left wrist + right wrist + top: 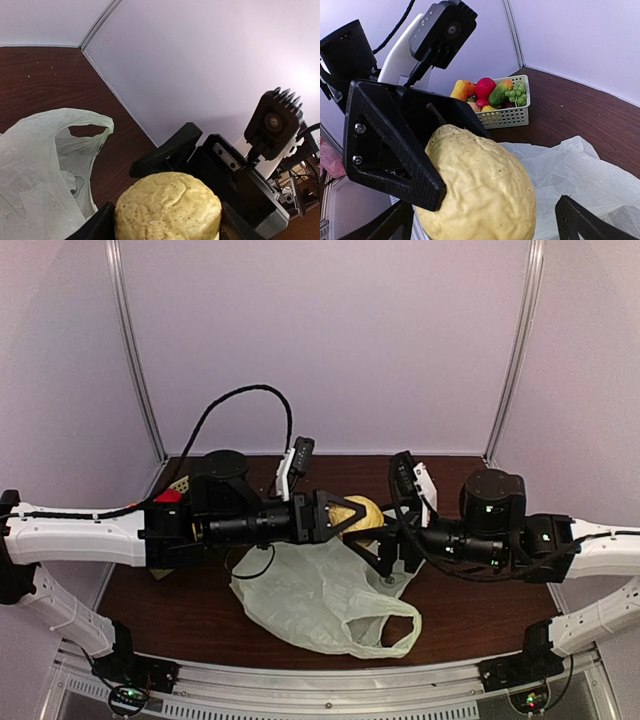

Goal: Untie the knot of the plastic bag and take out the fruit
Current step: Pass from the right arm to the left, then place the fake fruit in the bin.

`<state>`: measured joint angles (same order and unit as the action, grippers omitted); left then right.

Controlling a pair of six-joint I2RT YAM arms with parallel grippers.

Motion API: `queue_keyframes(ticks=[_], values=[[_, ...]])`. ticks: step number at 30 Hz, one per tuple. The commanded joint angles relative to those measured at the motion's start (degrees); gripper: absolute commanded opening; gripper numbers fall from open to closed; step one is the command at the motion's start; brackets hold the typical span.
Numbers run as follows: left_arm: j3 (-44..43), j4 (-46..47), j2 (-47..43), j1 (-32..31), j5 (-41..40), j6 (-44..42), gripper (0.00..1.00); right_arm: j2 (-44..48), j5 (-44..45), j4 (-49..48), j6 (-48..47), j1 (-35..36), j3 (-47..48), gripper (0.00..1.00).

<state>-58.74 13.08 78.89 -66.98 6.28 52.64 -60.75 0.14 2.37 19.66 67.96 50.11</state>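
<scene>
The robot will next swing its left gripper to the left in the top view, move down to the slotted basket and let go of the fruit, because other fruit is already there.
A large bumpy pale-yellow fruit (364, 512) (167, 207) (480, 190) hangs above the table between the two arms. My left gripper (349, 518) (167, 227) is shut on it, a black finger (395, 165) pressed against each side. My right gripper (390, 522) (485, 220) stands open around the same fruit, its fingertips apart from the skin. Below them the plastic bag (310, 605) (35, 170) (570, 170) lies flat and crumpled on the dark table. One loop handle (385, 630) lies open. No knot shows.
A pale green slotted basket (512, 116) with several coloured fruit pieces stands at the far left corner, mostly hidden behind the left arm in the top view. White walls with metal corner rails (135, 350) close in the table at the back and sides.
</scene>
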Motion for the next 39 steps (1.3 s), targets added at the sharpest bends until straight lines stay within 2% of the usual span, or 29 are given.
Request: queue_keyframes(ticks=[1,5,10,15,21,25,32,39], values=[[-0.30,-3.11,-1.86,-0.10,-1.88,-2.37,0.58,2.24,4.88,1.37,0.10,0.31,-0.27,0.99],[-1.27,-10.30,-4.07,1.78,-2.22,-4.31,0.57,4.16,8.72,4.59,0.95,0.33,-0.23,0.99],[-1.58,-21.21,-8.08,7.72,-0.89,-6.92,0.57,5.58,15.02,9.72,2.89,0.01,-0.20,0.99],[-1.02,-32.02,-12.70,17.74,-0.96,-11.13,0.57,6.36,17.15,12.69,4.87,-1.01,-0.98,0.99],[1.86,-39.55,-18.46,29.13,-2.06,-14.11,0.56,6.71,16.16,12.04,6.57,-2.53,-2.52,0.99],[3.75,-43.19,-19.81,36.11,-2.47,-16.08,0.54,6.08,14.64,11.37,6.46,-3.29,-2.54,0.99],[6.70,-46.71,-18.48,46.95,-7.96,-19.29,0.54,5.72,14.02,12.22,6.81,-3.49,-2.35,0.99],[7.07,-43.85,-14.62,51.21,-11.18,-21.58,0.52,5.79,13.66,12.09,7.58,-3.63,-2.91,0.99]])
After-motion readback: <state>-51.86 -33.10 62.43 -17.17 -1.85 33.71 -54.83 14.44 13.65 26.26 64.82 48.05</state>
